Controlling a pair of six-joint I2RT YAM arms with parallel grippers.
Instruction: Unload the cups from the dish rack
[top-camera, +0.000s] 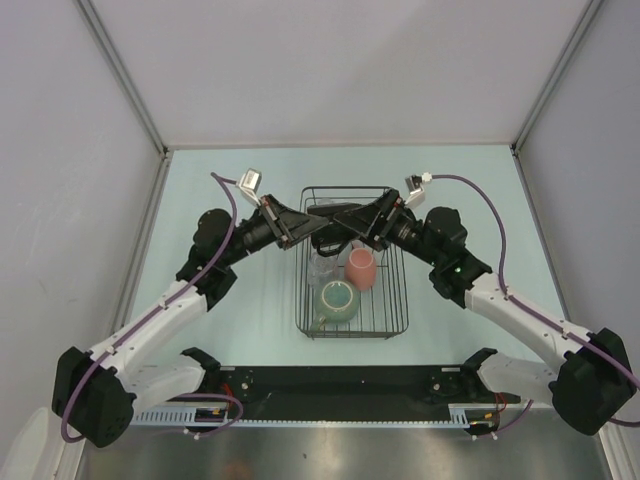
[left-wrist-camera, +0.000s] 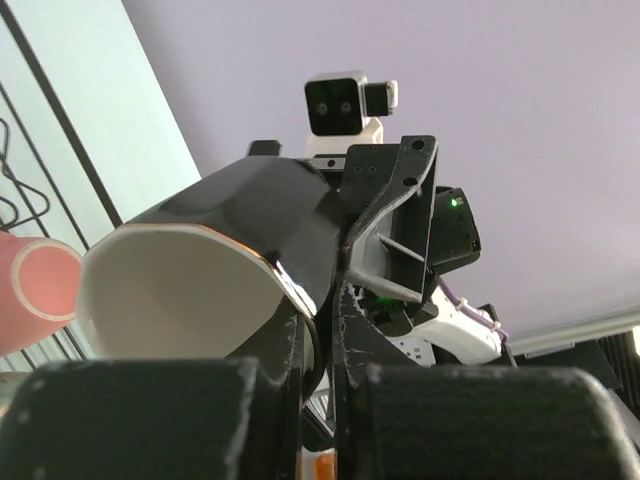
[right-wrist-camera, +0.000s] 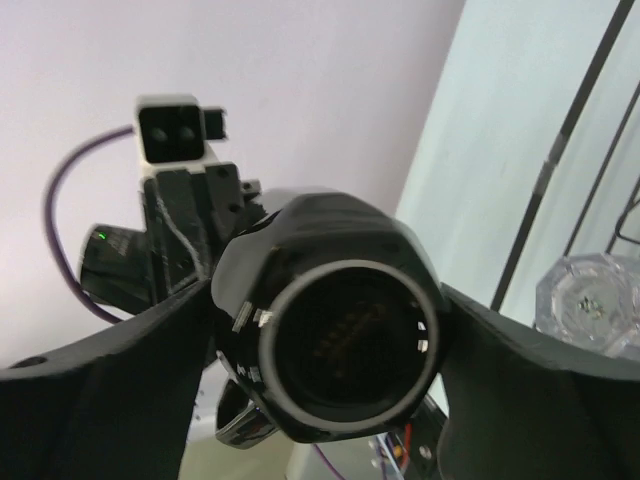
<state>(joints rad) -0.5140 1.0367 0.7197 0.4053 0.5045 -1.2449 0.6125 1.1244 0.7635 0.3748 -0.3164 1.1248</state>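
Next, my left gripper goes down to the left in the top view, tipping its fingers down, since clear tabletop for the cup lies below it beside the rack (top-camera: 404, 300).
A dark, pale-rimmed cup (top-camera: 333, 230) is held in the air over the black wire dish rack (top-camera: 404, 300), between both grippers. My left gripper (top-camera: 318, 228) is shut on the cup's wall at its rim (left-wrist-camera: 285, 275), one finger inside and one outside. My right gripper (top-camera: 347, 228) grips the cup's body from the far side; the cup's dark base (right-wrist-camera: 345, 345) fills the space between its fingers (right-wrist-camera: 150, 370). In the rack are a salmon-pink cup (top-camera: 361, 268), a sage-green mug (top-camera: 338, 300) and a clear glass tumbler (top-camera: 322, 268).
The pink cup's base (left-wrist-camera: 35, 290) shows low at the left of the left wrist view, with rack wires (left-wrist-camera: 50, 130) behind. The glass tumbler (right-wrist-camera: 590, 300) sits at the right of the right wrist view. Grey walls enclose the pale table (top-camera: 460, 200).
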